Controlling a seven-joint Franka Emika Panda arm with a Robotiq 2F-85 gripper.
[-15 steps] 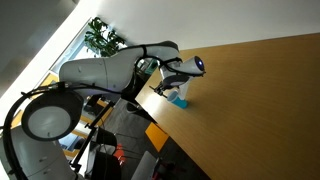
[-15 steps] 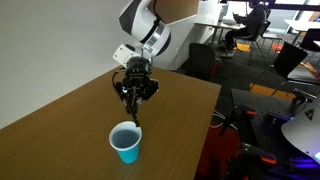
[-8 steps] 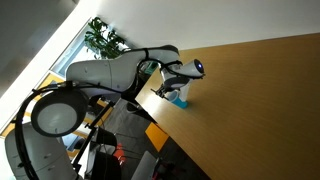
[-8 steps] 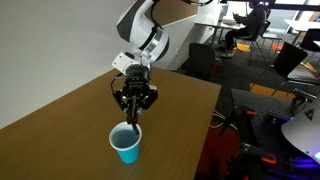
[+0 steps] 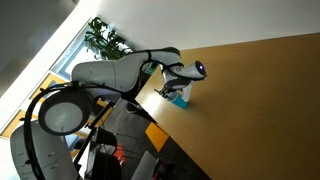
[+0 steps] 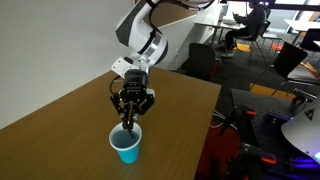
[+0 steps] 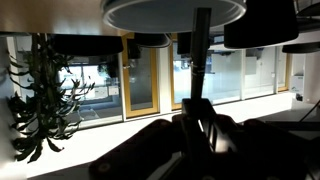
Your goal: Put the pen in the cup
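Note:
I should next lower my gripper toward the light blue cup's opening and then open my gripper there.
The light blue cup [image 6: 126,148] stands near the table's front corner; it also shows in an exterior view [image 5: 180,98]. My gripper [image 6: 131,108] hangs right above it, shut on the thin dark pen [image 6: 128,127]. The pen points straight down and its lower end reaches the cup's mouth. In the wrist view the pen [image 7: 200,55] runs as a dark stick from my gripper [image 7: 198,128] to the round cup rim [image 7: 150,12] at the top. In an exterior view the gripper [image 5: 174,89] sits over the cup at the table's edge; the pen shows there as a thin dark stick at the gripper's fingers.
The wooden table [image 6: 70,110] has edges close to the cup on two sides [image 5: 160,112]. Office chairs [image 6: 200,62] and floor lie beyond the edge. A potted plant [image 5: 103,38] stands by the window behind the arm.
My gripper has moved with the pen towards the cup and down. The pen's tip, about at the cup's rim a second ago, is now inside the cup, below the rim.

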